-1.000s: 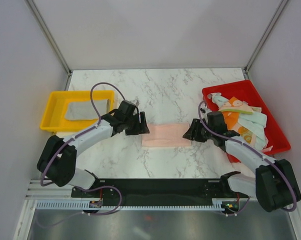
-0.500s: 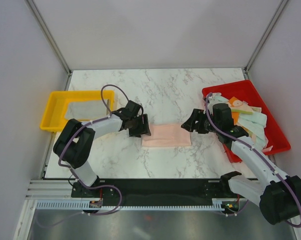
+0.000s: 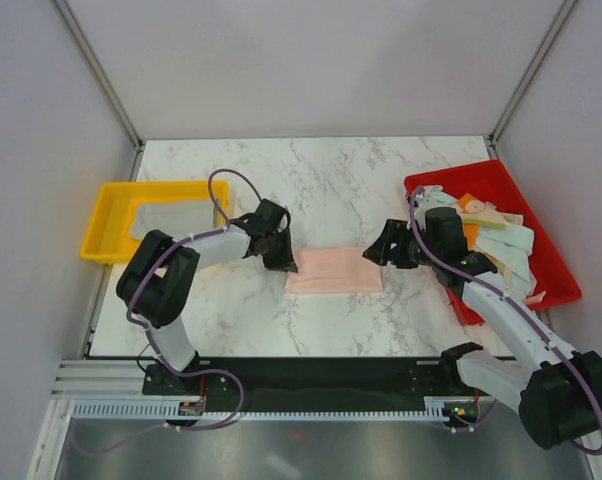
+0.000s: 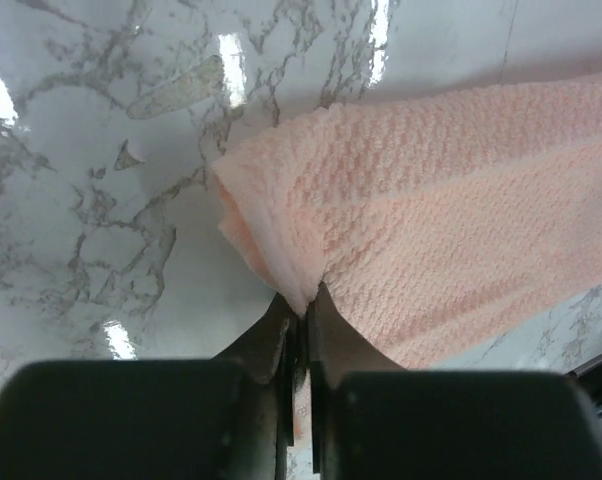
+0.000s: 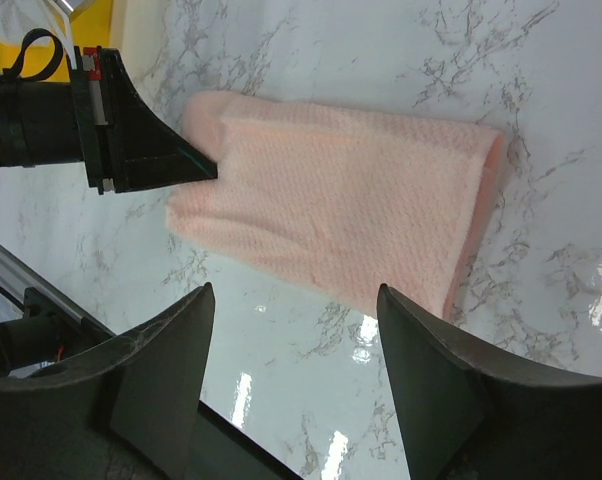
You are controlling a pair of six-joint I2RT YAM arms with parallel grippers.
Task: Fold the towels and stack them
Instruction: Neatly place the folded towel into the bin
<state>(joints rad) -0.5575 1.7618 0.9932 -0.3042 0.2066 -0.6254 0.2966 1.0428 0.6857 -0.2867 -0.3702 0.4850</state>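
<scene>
I will lift the folded pink towel [image 3: 333,270] with my left gripper, carry it to the gripper's left in the top view onto the grey-white one, and let go of it.
A folded pale pink towel [image 3: 333,270] lies flat in the middle of the marble table. My left gripper [image 3: 283,259] is shut on its left edge; the left wrist view shows the pink towel [image 4: 451,200] pinched between the closed fingertips [image 4: 326,305]. My right gripper [image 3: 381,252] hovers open just off the towel's right end, with nothing between its fingers [image 5: 171,350]; in the right wrist view the pink towel [image 5: 351,200] lies ahead of them. Several more towels [image 3: 486,240], mint, orange-printed and white, are heaped in the red tray [image 3: 541,215]. A grey-white towel [image 3: 166,218] lies in the yellow tray [image 3: 101,215].
The yellow tray stands at the table's left edge and the red tray at the right edge. Grey walls close in both sides and the back. The black rail [image 3: 301,375] carrying the arm bases runs along the near edge.
My left gripper has closed on the pink towel's left edge. My right gripper has opened and lifted back slightly from the towel's right end.
</scene>
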